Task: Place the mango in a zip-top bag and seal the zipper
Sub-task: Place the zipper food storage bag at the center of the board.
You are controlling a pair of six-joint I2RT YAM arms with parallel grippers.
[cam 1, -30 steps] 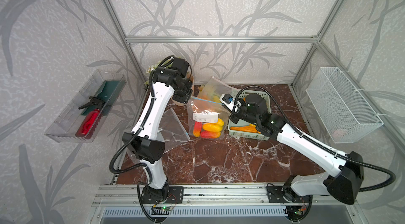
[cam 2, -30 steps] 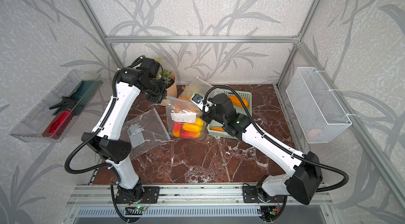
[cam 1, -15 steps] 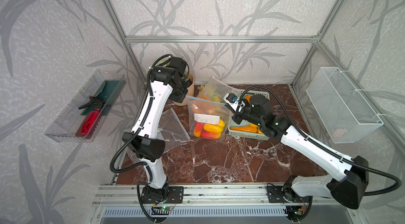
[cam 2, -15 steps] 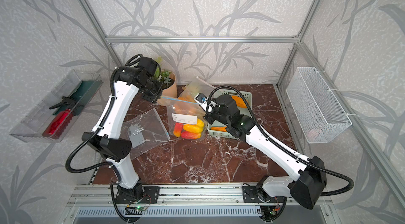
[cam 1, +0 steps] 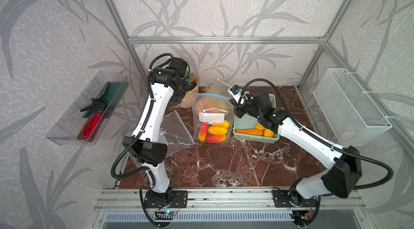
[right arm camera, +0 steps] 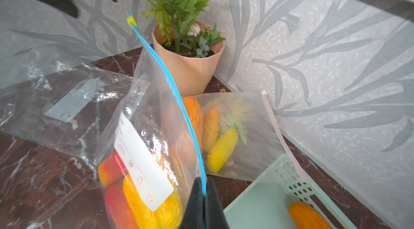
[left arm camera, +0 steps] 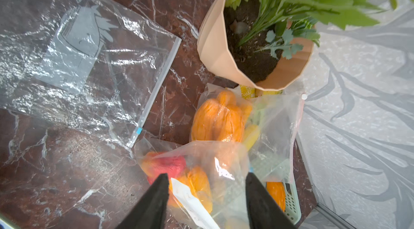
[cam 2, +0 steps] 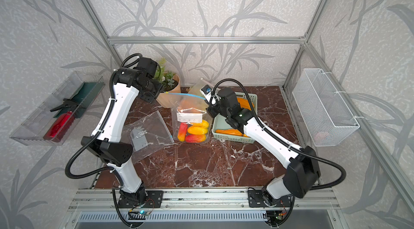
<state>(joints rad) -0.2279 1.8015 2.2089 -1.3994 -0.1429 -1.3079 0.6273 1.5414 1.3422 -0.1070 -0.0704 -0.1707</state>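
Note:
The robot's right gripper needs to move outward next, toward the second bag of produce point(right arm camera: 248, 136), and release the zipper's end, since the yellow slider point(right arm camera: 130, 20) is at the zipper's other end.
The zip-top bag point(cam 1: 210, 113) point(cam 2: 190, 113) stands upright on the marble with red and yellow mangoes point(cam 1: 217, 130) point(right arm camera: 143, 207) at its bottom. Its blue zipper point(right arm camera: 165, 78) runs in a loose curve from a yellow slider point(right arm camera: 130, 20) down to my right gripper point(right arm camera: 204, 179) point(cam 1: 233, 102), which is shut on the zipper's end. My left gripper point(left arm camera: 206, 176) point(right arm camera: 94, 6) hangs open above the bag's other end, a little apart from the slider, with nothing between its fingers.
An empty clear bag point(cam 1: 174, 129) point(left arm camera: 78, 60) lies flat at the left. A potted plant point(cam 1: 190, 89) point(right arm camera: 190, 64) stands behind. A second bag of produce point(left arm camera: 219, 120) point(right arm camera: 235, 131) leans at the back. A green basket point(cam 1: 255, 139) with orange fruit sits right.
My left gripper travelled left along the zipper while the right pulled its end the other way. The left jaws have now opened and let go of the zipper.

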